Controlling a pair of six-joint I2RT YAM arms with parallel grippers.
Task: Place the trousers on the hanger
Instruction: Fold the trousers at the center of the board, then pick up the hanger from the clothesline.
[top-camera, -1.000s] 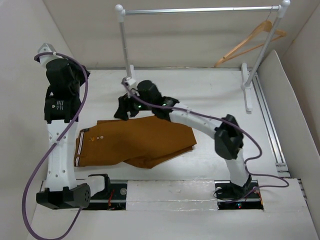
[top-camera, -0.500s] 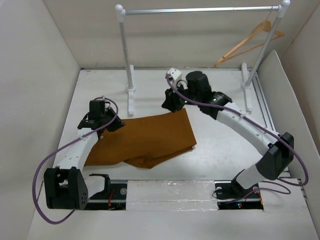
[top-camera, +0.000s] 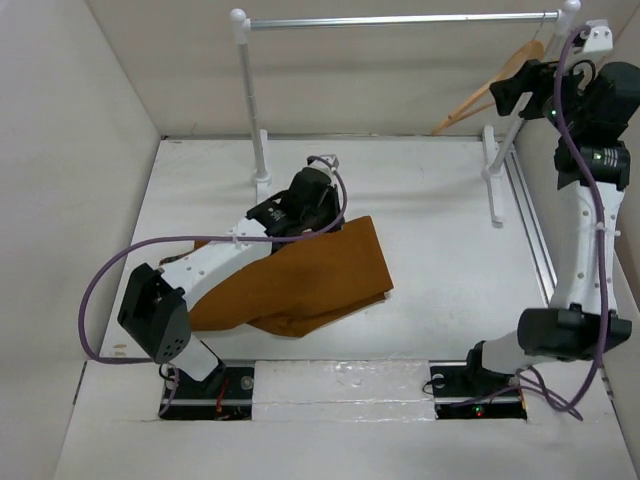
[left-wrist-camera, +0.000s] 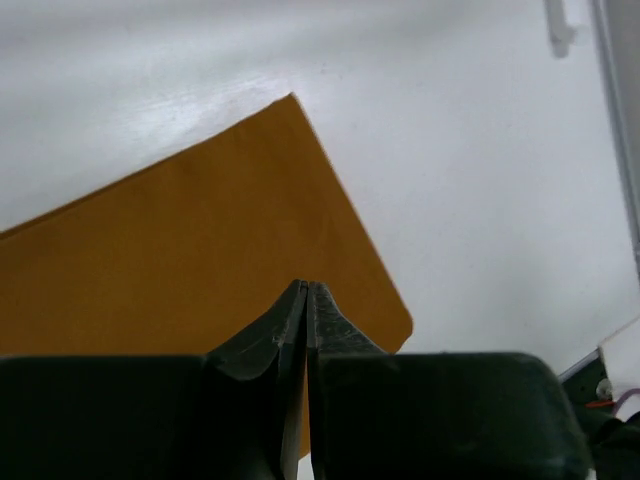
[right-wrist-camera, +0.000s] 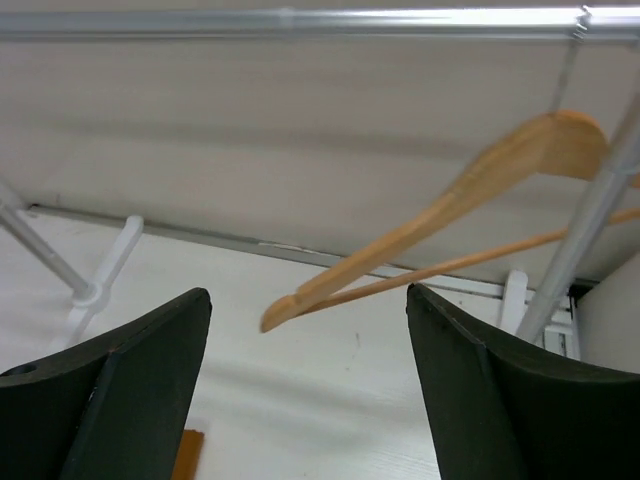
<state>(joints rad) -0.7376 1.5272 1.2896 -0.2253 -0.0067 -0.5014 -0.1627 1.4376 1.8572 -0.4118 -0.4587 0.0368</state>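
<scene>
The robot's right gripper needs to reach to the left in the top view next, with its fingers open, around the lower end of the hanger arm, since that end hangs free there.
The rust-brown trousers (top-camera: 320, 280) lie flat on the white table, mostly under my left arm. My left gripper (top-camera: 325, 225) hovers over their upper edge; in the left wrist view its jaws (left-wrist-camera: 305, 288) are pressed together above the cloth (left-wrist-camera: 180, 240), and no fold shows between them. The tan wooden hanger (top-camera: 465, 108) hangs from the right end of the rail. My right gripper (top-camera: 500, 98) is raised beside it. In the right wrist view the hanger (right-wrist-camera: 430, 225) sits just beyond the wide-open right gripper (right-wrist-camera: 310, 300), untouched.
A silver rail (top-camera: 400, 20) on white posts (top-camera: 250, 110) spans the back of the table; its right foot (top-camera: 492, 175) stands near a metal track (top-camera: 535, 250). White walls enclose the table on three sides.
My right arm left the trousers and swung up to the hanger at the back right, its jaws now wide. My left arm came down and reached across the trousers to their upper edge.
</scene>
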